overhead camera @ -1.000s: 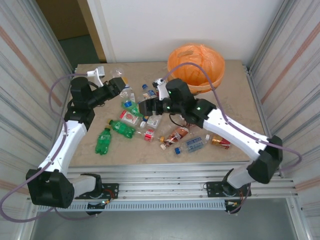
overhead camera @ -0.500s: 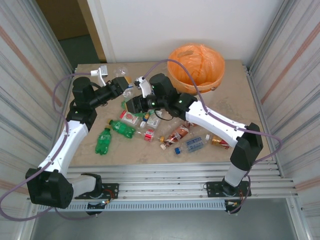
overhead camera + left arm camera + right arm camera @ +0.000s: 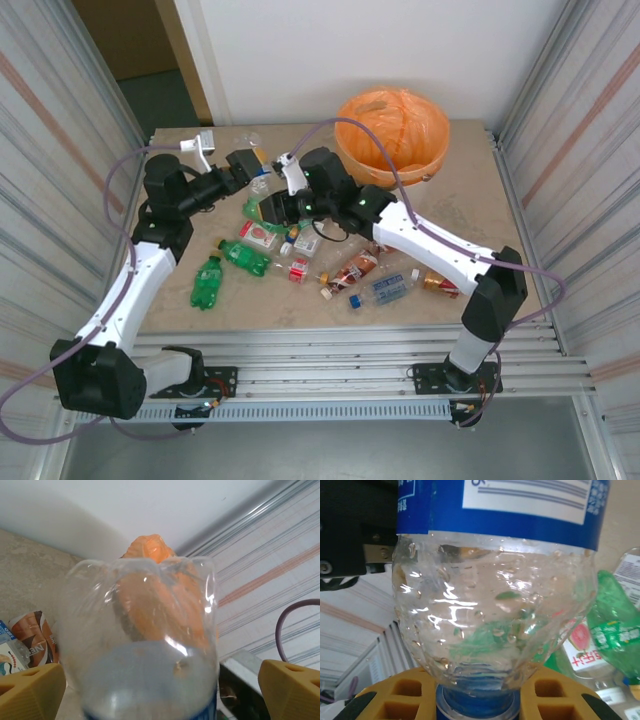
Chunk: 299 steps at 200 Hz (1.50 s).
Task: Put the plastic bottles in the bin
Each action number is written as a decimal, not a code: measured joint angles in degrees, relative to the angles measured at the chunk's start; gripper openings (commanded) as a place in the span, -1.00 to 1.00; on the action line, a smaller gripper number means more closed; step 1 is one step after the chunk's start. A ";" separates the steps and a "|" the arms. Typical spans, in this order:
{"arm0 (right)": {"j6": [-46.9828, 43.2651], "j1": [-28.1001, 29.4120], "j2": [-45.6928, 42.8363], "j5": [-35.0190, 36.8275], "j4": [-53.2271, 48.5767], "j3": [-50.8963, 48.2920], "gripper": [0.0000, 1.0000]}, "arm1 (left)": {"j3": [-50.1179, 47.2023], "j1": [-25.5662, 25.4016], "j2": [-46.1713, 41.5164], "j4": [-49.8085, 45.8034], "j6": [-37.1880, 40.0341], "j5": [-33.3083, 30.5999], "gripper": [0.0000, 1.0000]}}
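Note:
Next, my right gripper swings its bottle outward, away from the open left gripper, over the bin's orange-lined opening (image 3: 392, 128) and releases it.
A clear plastic bottle (image 3: 262, 185) with a blue label and blue cap hangs above the table's back left, between both grippers. My right gripper (image 3: 274, 206) is shut on its neck; in the right wrist view the yellow fingers (image 3: 402, 692) press either side of the blue cap of the bottle (image 3: 490, 605). My left gripper (image 3: 246, 166) is open: its fingers (image 3: 30, 692) stand wide apart, clear of the bottle's base (image 3: 145, 645). The bin (image 3: 425, 160), orange-lined, stands at the back right. Several more plastic bottles lie mid-table, among them a green one (image 3: 206, 281).
A brown-labelled bottle (image 3: 352, 270), a clear blue-capped one (image 3: 383, 290) and a small brown one (image 3: 440, 284) lie near the front right. Corrugated walls close in both sides of the table.
My right arm swung left to the bottle held by the left gripper and shut on its cap end. The left gripper then opened off the bottle.

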 measured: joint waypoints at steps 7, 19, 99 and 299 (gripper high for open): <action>-0.02 -0.46 -0.72 0.76 -1.62 0.17 -0.97 | 0.00 0.00 -1.11 -1.11 0.92 -0.52 0.98; -0.50 -1.44 -1.92 2.29 -4.28 0.96 -0.97 | 0.00 0.00 -3.56 -3.04 2.67 -1.68 0.98; -1.01 -15.34 -9.73 7.78 -25.46 13.73 -0.97 | 1.18 0.00 -16.17 -15.43 17.62 -16.20 0.97; -7.23 -31.45 12.07 6.56 -46.99 35.91 -0.28 | 0.28 3.26 -9.07 -35.47 27.06 -27.91 0.98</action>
